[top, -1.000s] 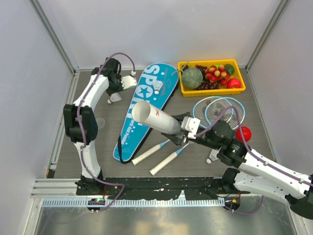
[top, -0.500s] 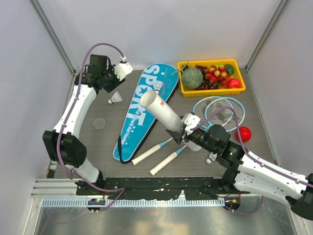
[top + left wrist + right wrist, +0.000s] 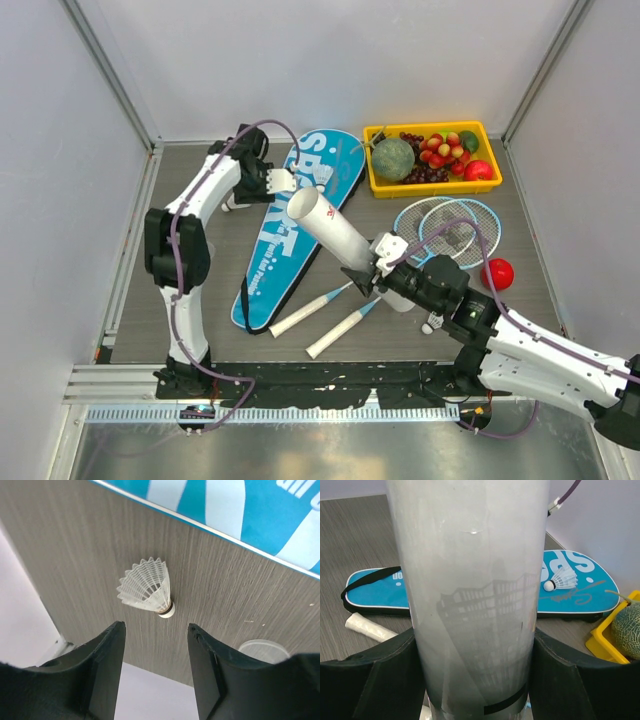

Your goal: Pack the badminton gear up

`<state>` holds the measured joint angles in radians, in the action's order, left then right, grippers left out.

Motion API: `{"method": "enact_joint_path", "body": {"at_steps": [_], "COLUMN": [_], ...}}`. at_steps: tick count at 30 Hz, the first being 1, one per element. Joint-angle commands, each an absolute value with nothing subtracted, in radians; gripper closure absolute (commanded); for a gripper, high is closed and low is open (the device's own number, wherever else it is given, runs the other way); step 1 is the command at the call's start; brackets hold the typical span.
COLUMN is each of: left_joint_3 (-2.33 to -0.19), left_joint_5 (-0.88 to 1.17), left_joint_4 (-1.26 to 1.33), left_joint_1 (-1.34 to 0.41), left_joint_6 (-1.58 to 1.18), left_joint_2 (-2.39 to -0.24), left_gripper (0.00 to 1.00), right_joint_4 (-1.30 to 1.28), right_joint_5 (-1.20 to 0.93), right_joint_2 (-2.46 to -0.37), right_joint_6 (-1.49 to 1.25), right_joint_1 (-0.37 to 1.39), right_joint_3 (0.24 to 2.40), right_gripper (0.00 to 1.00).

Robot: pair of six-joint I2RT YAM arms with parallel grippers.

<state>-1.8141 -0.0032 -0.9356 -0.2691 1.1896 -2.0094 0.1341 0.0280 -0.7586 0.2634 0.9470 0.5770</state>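
Note:
I should next bring my left gripper down onto the shuttlecock beside the bag's edge, over its skirt near the cork [image 3: 232, 204] [image 3: 160, 600], because the cork end points toward my open fingers.
My right gripper [image 3: 385, 265] [image 3: 470, 680] is shut on the long white tube [image 3: 330, 230] [image 3: 470, 580], which tilts up over the blue SPORT bag [image 3: 262, 265] [image 3: 580, 595] with its open end toward the back left. My left gripper [image 3: 282, 181] [image 3: 156, 627] hangs open and empty by that open end. Below it a white shuttlecock [image 3: 147, 587] lies on the table beside the bag's edge. Another shuttlecock [image 3: 322, 178] [image 3: 561, 578] rests on the bag. A third shuttlecock [image 3: 432, 325] lies beside my right arm. The two light-blue rackets [image 3: 445, 225] lie crossed, and their white handles [image 3: 300, 315] point to the front.
A yellow tray [image 3: 430, 187] of fruit stands at the back right. A red round fruit [image 3: 497, 272] lies right of the racket heads. A small clear round lid [image 3: 262, 650] lies on the table near the left shuttlecock. Walls close in the left, back and right sides.
My left gripper has opened and swung from the back-left corner toward the tube's open end. My right arm has turned the tube's open end further toward the back.

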Motion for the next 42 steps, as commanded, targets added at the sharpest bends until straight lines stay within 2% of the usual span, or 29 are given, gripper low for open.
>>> {"method": "enact_joint_path", "body": {"at_steps": [1,5,13,34,37,38,42], "left_joint_3": [-1.913,-2.028,-2.089,-2.04,-2.059,-2.069,-2.089], "left_joint_5": [-0.074,-0.089,-0.104,-0.132,-0.133,-0.132,-0.124], "left_joint_4": [-1.023,-1.077,-1.111,-1.092,-1.097,-1.098,-1.103], "left_joint_1": [-0.273,-0.273,-0.253,-0.192,-0.189,-0.187,-0.187], "left_joint_6": [1.407,1.459,1.499,1.509,1.503,1.494,1.453], "left_joint_2": [-2.075,-2.172,-2.278,-2.333,-2.345,-2.347,-2.342], "left_gripper": [0.44,0.43,0.42,0.46,0.54,0.6,0.96], "right_joint_4": [0.21,0.203,0.19,0.216,0.222,0.224,0.23], "right_joint_5": [0.026,0.014,-0.031,-0.018,-0.017,-0.017,-0.018], "right_joint_2": [-0.773,-0.798,-0.825,-0.822,-0.831,-0.836,-0.847], "right_joint_6": [0.276,0.282,0.314,0.328,0.334,0.336,0.341], "right_joint_1": [0.953,0.95,0.951,0.95,0.951,0.951,0.951], "right_joint_3": [0.646,0.669,0.729,0.723,0.724,0.724,0.726], "right_gripper": [0.71,0.71,0.71,0.71,0.71,0.71,0.71]}}
